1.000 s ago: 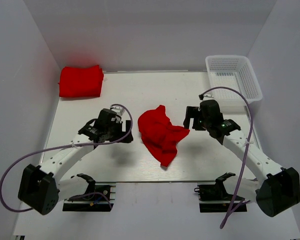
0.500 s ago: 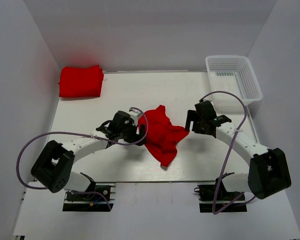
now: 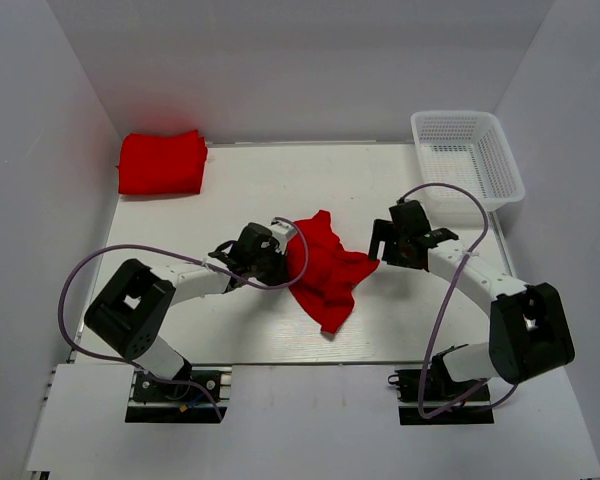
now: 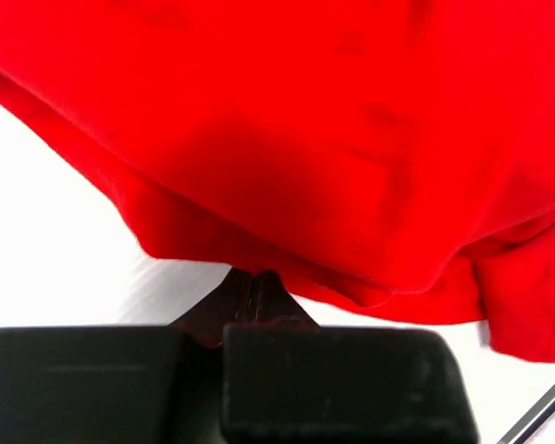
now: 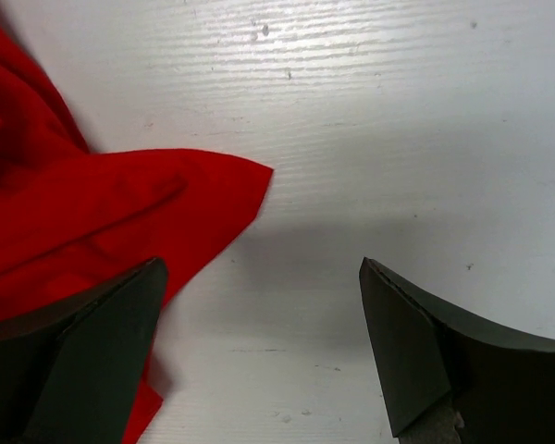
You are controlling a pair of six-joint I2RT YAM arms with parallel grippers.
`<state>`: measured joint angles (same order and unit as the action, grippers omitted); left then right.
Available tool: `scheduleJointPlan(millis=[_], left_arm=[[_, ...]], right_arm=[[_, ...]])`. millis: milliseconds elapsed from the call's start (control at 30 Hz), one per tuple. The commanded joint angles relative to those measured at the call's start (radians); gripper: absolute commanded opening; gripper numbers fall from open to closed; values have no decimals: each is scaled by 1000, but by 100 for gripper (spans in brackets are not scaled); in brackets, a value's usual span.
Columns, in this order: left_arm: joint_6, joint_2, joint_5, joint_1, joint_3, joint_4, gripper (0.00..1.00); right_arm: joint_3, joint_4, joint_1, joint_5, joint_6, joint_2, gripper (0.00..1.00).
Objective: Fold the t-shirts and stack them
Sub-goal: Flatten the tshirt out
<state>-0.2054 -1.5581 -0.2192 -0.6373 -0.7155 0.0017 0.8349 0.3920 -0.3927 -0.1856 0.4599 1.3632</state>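
The open fingers of my right gripper move down to the left in the top view next, astride the t-shirt's pointed corner (image 3: 368, 265) (image 5: 239, 183).
A crumpled red t-shirt (image 3: 325, 270) lies in a heap at the middle of the white table (image 3: 250, 190). My left gripper (image 3: 283, 258) is at its left edge, shut on the hem. In the left wrist view the jaws (image 4: 250, 277) meet, with their tips running into the t-shirt's (image 4: 305, 139) lower edge. My right gripper (image 3: 380, 245) stands open just right of the heap. Between its fingers (image 5: 259, 314) is bare table, and the t-shirt's pointed corner (image 5: 65, 213) reaches toward the left finger. A second red t-shirt (image 3: 160, 163) lies folded at the far left corner.
A white mesh basket (image 3: 470, 160) stands at the far right corner, behind the right arm. White walls close the table in at the back and both sides. The purple cables loop out beside each arm.
My left arm has reached right to the crumpled t-shirt's left edge, and its gripper has gone from open to shut there. The right gripper edged slightly toward the heap and stayed open.
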Motion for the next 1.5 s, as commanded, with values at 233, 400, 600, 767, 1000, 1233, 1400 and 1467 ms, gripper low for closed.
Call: scheduleJointPlan(millis=[233,400,600,767,1000,1233,1400,1467], left_arm=[[-11,174,-9,-4,68,119,0],[-20,248,-9,-4,102,119,0],[-20,283,0,-4,102,86,0],[-20,293,0,-4,111,86,0],[-20,302,9,-4,111,67,0],[-29,331,40,-4,50,11,0],[-48,409,220,5,-64,-138,0],[-77,434,334,14,-137,-196,0]], right_arm=[[64,-133,2,123,-142,169,90],[92,-168,2,172,-146,232,90],[99,-170,-3,218,-148,280,90],[78,-200,-11,218,-162,298,90],[63,-238,-41,229,-188,338,51],[55,-278,-58,123,-188,236,0],[130,-275,-49,-145,-202,70,0],[162,-277,-38,-211,-223,-11,0]])
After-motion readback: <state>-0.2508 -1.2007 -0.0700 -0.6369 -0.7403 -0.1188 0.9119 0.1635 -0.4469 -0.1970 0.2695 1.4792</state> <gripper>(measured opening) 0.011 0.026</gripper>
